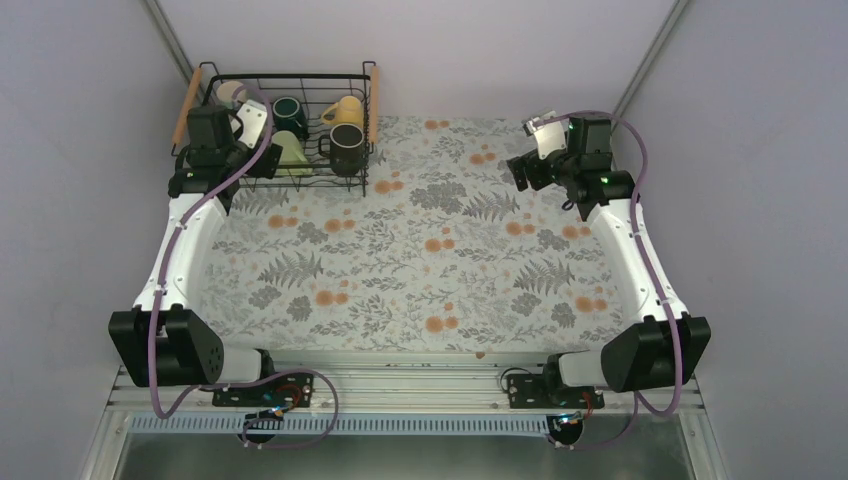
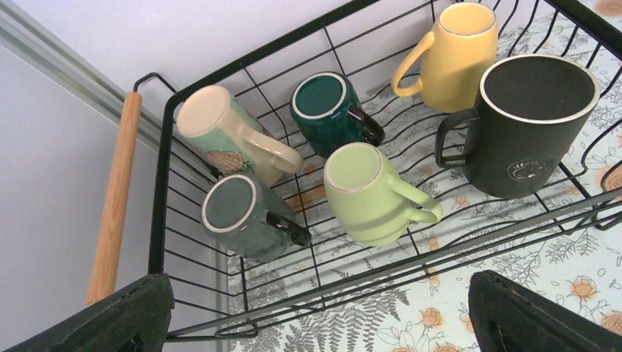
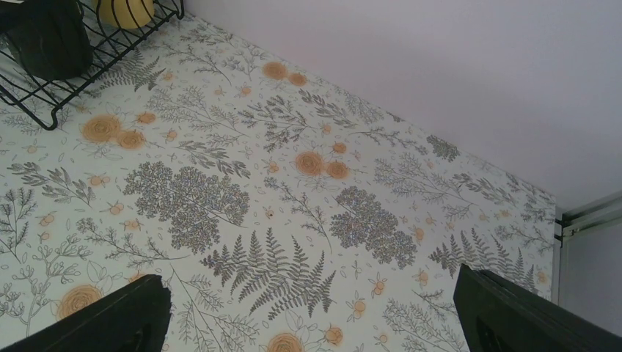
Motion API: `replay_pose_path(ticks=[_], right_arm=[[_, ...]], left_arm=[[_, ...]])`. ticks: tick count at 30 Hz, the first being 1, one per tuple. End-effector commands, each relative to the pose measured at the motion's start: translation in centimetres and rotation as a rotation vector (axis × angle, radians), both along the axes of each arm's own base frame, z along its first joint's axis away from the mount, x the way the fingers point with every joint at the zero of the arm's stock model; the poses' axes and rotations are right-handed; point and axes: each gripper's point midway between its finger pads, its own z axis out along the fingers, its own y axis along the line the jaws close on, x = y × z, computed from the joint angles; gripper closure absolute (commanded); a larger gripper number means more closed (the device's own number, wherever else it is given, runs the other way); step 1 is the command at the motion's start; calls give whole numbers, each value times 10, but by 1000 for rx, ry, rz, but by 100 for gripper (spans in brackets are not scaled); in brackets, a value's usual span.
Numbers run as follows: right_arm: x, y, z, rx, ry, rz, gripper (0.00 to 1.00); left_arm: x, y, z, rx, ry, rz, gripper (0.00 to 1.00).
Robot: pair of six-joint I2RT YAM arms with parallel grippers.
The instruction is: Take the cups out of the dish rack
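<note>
I should move my left gripper down with a turn onto the rack's near rim (image 2: 260, 311) beside the grey-green cup, because that bar runs from finger to finger.
The black wire dish rack (image 1: 300, 77) stands at the table's back left and holds several cups. The yellow cup (image 2: 455, 59) and the black cup (image 2: 528, 125) stand upside down. The dark teal (image 2: 330, 110), cream patterned (image 2: 227, 136), grey-green (image 2: 242, 216) and pale green (image 2: 370, 194) cups sit base up and tilted. My left gripper (image 2: 320, 308) hangs open above the rack's near left side, holding nothing. My right gripper (image 3: 312, 315) is open and empty over the tablecloth at the back right, apart from the rack corner (image 3: 44, 110).
A floral tablecloth (image 1: 420, 260) covers the table. The rack has wooden rod handles on its left (image 1: 187, 103) and right (image 1: 373, 103) sides. Walls close in at the back and both sides, with a metal post (image 3: 587, 216) in the right corner.
</note>
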Motion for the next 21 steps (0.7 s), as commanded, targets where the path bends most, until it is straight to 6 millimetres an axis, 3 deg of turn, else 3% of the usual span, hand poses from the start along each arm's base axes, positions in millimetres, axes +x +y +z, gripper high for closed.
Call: replay_pose_path(ticks=[1, 9, 12, 15, 18, 20, 21], right_arm=[[-1, 4, 16, -5, -50, 22, 0], [-1, 6, 12, -7, -29, 29, 0], [-3, 5, 9, -18, -20, 34, 0], [-7, 6, 6, -30, -5, 53, 0], [-12, 9, 0, -37, 12, 81, 0], [-15, 11, -5, -36, 20, 99, 0], [-15, 12, -8, -35, 26, 104, 0]], left_arm=[[-1, 4, 20, 9, -56, 13, 0], [1, 14, 11, 112, -40, 21, 0], [1, 13, 0, 256, -20, -83, 0], [-8, 9, -23, 440, 36, -282, 1], [-6, 29, -32, 595, 88, -351, 2], [0, 41, -27, 626, 134, -389, 16], [4, 44, -26, 623, 169, -410, 18]])
